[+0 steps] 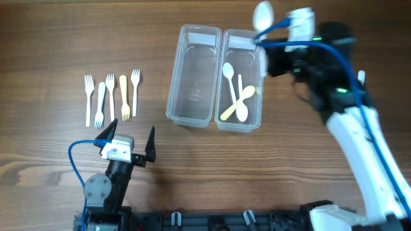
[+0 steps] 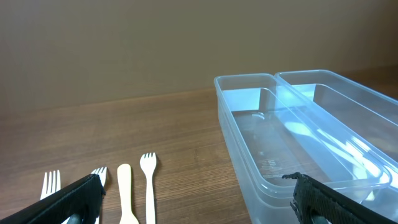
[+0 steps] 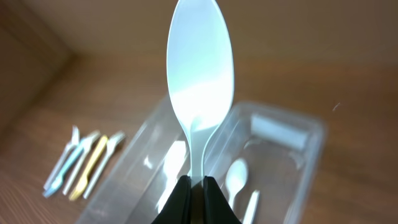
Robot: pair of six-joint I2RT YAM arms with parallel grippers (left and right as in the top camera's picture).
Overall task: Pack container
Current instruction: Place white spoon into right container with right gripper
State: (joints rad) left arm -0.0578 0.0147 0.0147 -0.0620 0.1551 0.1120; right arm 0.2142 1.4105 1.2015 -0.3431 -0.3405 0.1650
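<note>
I should move my right gripper quickly down and to its left in the overhead view and let go of this spoon, because the container that already holds spoons is there.
Two clear plastic containers stand side by side: the left one (image 1: 191, 77) is empty, the right one (image 1: 254, 119) holds three spoons (image 1: 236, 96). My right gripper (image 3: 198, 182) is shut on the handle of a white spoon (image 3: 200, 68), held above the far end of the right container (image 3: 292, 155); its bowl shows in the overhead view (image 1: 263, 14). Several forks (image 1: 112, 95), white and one yellow, lie in a row at the left. My left gripper (image 1: 131, 146) is open and empty, near the table's front, below the forks (image 2: 134, 186).
The wooden table (image 1: 64, 38) has bare surface around the containers and forks. The right arm (image 1: 359, 141) reaches in from the front right. A blue cable (image 1: 77, 160) loops by the left arm's base.
</note>
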